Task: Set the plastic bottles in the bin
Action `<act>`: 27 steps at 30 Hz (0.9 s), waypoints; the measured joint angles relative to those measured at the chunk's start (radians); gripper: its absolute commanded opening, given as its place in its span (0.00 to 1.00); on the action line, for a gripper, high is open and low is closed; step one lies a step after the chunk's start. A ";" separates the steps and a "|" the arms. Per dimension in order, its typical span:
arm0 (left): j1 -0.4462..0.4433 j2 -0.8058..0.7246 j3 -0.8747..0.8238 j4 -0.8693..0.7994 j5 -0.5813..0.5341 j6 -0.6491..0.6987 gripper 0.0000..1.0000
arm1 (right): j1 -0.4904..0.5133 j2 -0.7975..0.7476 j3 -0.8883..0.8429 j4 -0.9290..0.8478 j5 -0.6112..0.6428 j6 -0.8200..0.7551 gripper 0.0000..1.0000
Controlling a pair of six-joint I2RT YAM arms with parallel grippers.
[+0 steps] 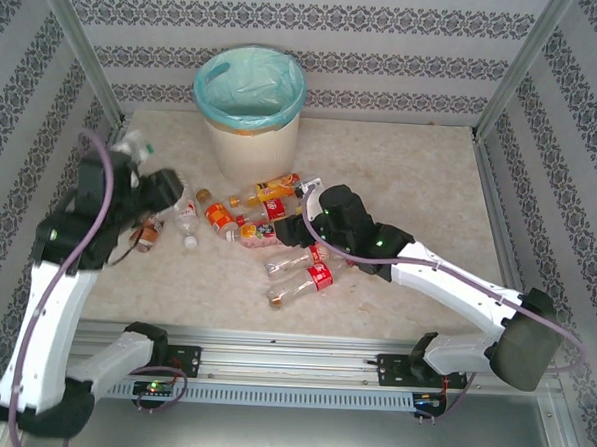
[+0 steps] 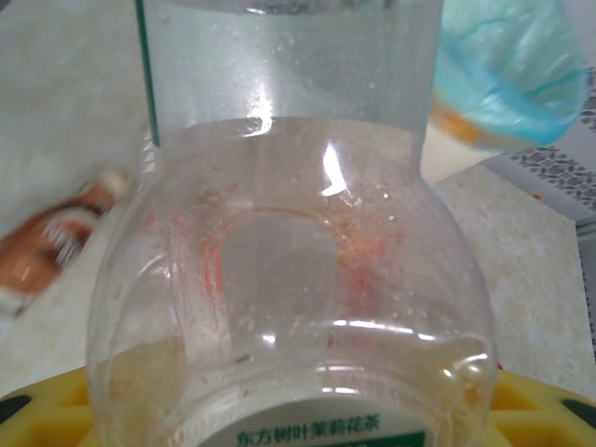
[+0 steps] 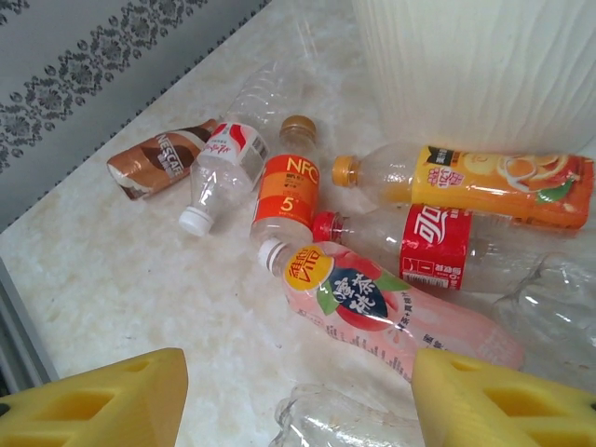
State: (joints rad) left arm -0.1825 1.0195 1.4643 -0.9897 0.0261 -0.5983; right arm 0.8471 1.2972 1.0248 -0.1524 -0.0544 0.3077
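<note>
The clear bottle swings outward with my left gripper over the bin's teal-lined mouth (image 1: 251,86) (image 2: 514,65) next, which stands open, then dips inside and gets released.
The bin (image 1: 250,91), cream-white with a teal liner, stands at the back of the table. My left gripper (image 1: 146,170) is raised at the left, shut on a clear empty bottle (image 2: 289,279) that rests between its yellow pads (image 2: 540,410). Plastic bottles lie in a pile in front of the bin: an orange juice one (image 3: 494,182), a red-labelled cola one (image 3: 447,247), a pink peach-tea one (image 3: 391,298) and an orange NFC one (image 3: 289,191). My right gripper (image 3: 298,405) hovers open over this pile (image 1: 278,232), with a clear crushed bottle (image 3: 345,419) just below its fingers.
A brown coffee bottle (image 3: 158,160) and a white-capped clear bottle (image 3: 219,172) lie left of the pile. The bin's ribbed wall (image 3: 475,65) rises just behind the bottles. Patterned walls and metal posts enclose the table. Two more red-labelled bottles (image 1: 311,277) lie nearer the front.
</note>
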 measured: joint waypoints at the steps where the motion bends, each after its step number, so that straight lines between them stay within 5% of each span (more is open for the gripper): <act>1: -0.001 0.071 0.066 0.022 0.012 0.034 0.39 | 0.000 -0.001 0.010 -0.005 0.003 0.000 0.65; 9: -0.015 0.599 0.582 0.265 0.158 0.291 0.38 | 0.000 -0.047 0.037 -0.021 0.006 0.002 0.65; 15: -0.020 0.961 1.032 0.286 0.237 0.403 0.38 | 0.000 -0.088 0.028 -0.026 0.009 0.028 0.64; 27: -0.027 1.135 1.042 0.233 0.243 0.490 0.39 | 0.008 -0.022 0.011 -0.032 0.047 0.113 0.64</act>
State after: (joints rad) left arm -0.2100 2.1544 2.5061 -0.7567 0.2691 -0.1081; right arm 0.8555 1.2755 1.0363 -0.1841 -0.0071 0.4202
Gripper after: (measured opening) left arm 0.547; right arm 0.644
